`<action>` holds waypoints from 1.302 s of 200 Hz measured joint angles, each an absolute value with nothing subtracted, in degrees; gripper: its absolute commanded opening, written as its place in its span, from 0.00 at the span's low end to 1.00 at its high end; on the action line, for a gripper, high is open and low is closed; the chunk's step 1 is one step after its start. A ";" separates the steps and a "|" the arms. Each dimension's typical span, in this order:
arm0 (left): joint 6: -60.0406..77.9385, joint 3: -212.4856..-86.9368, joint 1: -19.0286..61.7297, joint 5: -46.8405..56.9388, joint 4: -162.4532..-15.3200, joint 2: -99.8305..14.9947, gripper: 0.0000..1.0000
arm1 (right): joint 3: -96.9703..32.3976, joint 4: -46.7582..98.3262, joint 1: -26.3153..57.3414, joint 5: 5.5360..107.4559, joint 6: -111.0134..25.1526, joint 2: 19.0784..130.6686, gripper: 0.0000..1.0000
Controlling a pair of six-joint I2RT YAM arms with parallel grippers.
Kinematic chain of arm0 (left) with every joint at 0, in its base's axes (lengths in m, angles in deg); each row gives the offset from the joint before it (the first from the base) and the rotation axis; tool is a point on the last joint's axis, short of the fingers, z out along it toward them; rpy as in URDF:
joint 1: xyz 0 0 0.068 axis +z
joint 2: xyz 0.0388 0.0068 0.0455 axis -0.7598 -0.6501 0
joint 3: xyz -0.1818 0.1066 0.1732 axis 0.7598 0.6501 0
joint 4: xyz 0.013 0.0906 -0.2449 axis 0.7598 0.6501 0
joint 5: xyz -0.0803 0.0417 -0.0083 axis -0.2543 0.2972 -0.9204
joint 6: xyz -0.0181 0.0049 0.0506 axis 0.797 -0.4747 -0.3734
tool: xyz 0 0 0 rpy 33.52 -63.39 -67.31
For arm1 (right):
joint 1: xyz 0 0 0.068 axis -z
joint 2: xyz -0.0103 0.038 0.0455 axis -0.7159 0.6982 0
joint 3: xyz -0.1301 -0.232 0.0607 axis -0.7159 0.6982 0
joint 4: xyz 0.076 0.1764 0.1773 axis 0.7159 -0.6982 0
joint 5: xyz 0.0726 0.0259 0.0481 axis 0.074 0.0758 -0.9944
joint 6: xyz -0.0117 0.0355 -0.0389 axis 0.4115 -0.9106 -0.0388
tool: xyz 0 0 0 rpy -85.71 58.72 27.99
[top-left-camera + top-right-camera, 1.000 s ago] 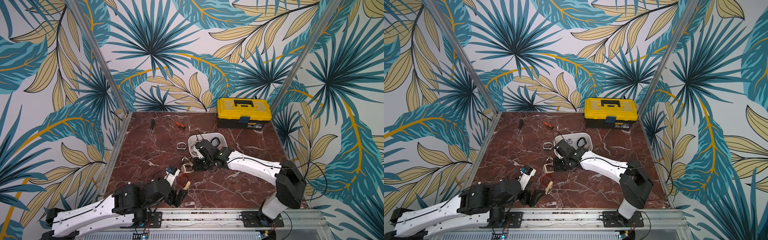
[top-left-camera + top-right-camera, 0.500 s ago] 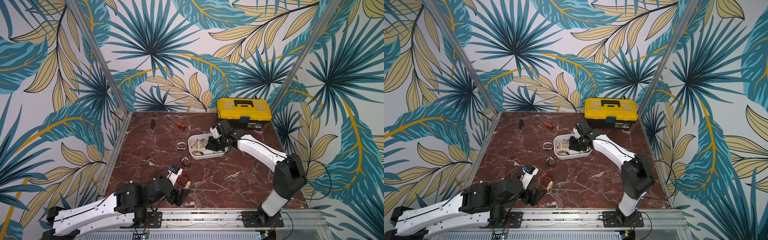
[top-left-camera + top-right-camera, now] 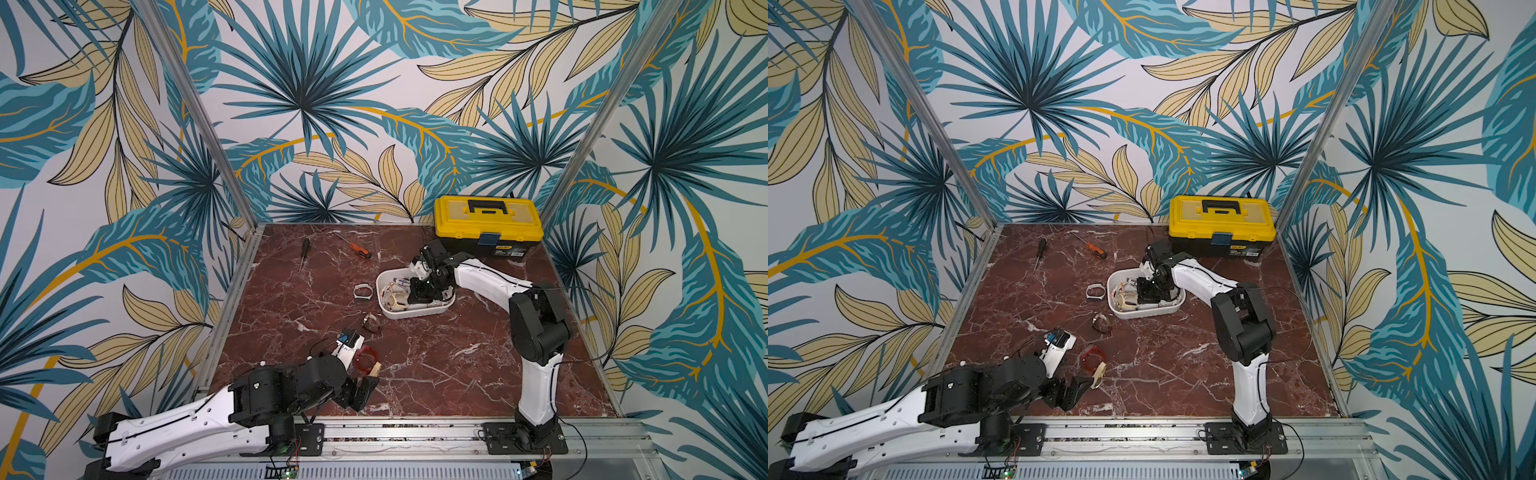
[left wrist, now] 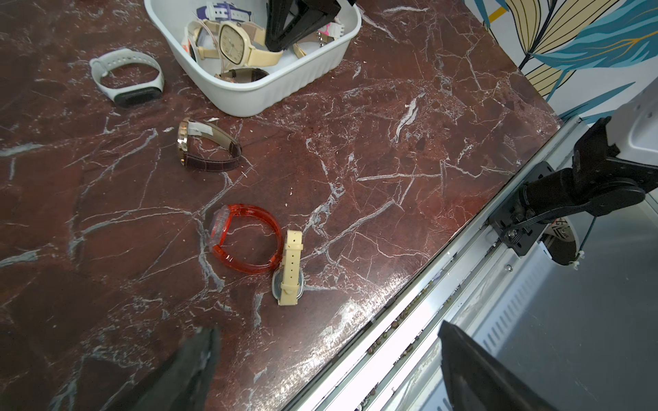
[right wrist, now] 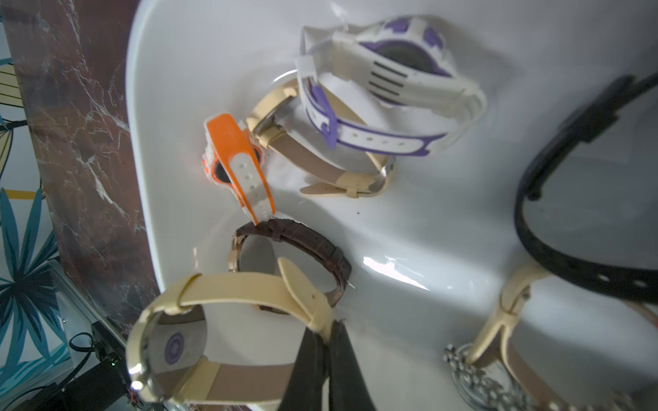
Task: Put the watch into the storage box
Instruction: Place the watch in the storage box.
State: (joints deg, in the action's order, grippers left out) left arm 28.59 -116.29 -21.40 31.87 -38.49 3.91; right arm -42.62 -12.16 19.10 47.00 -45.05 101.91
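Note:
The right gripper lowers toward the box's bottom (image 3: 409,304) (image 5: 372,305) beside the dark brown watch next and releases the cream watch's strap, since the cream watch hangs inside the box's rim.
The storage box (image 3: 415,313), a white lidless tub, stands mid-table in both top views (image 3: 1142,312) and holds several watches. My right gripper (image 5: 329,325) reaches down into it, shut on the strap of a cream watch (image 5: 249,295); that watch's square face (image 4: 233,42) shows in the left wrist view. Whether the watch rests on the box floor I cannot tell. My left gripper (image 4: 327,329) stands open and empty at the table's front edge, near a red see-through watch (image 4: 245,238) and a cream watch (image 4: 290,270) lying face down.
A white band watch (image 4: 126,76) and a brown leather watch (image 4: 208,147) lie on the marble left of and in front of the box. A yellow-lidded toolbox (image 3: 488,226) stands at the back right. Two screwdrivers (image 3: 359,251) (image 3: 304,249) lie at the back.
My right arm has swung from the table by the box's front-left corner to over and into the box, carrying the cream watch. The left arm has barely shifted.

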 measured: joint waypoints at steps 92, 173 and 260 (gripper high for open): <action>28.83 -116.29 -21.40 32.94 -38.47 3.76 1.00 | -44.81 -14.30 18.97 48.81 -43.09 105.34 0.00; 29.62 -116.27 -21.40 33.86 -38.47 3.76 1.00 | -45.79 -14.63 17.64 49.99 -43.09 106.95 0.37; 29.66 -116.24 -21.40 34.64 -38.49 3.76 1.00 | -45.29 -14.63 17.64 50.91 -43.13 103.89 0.44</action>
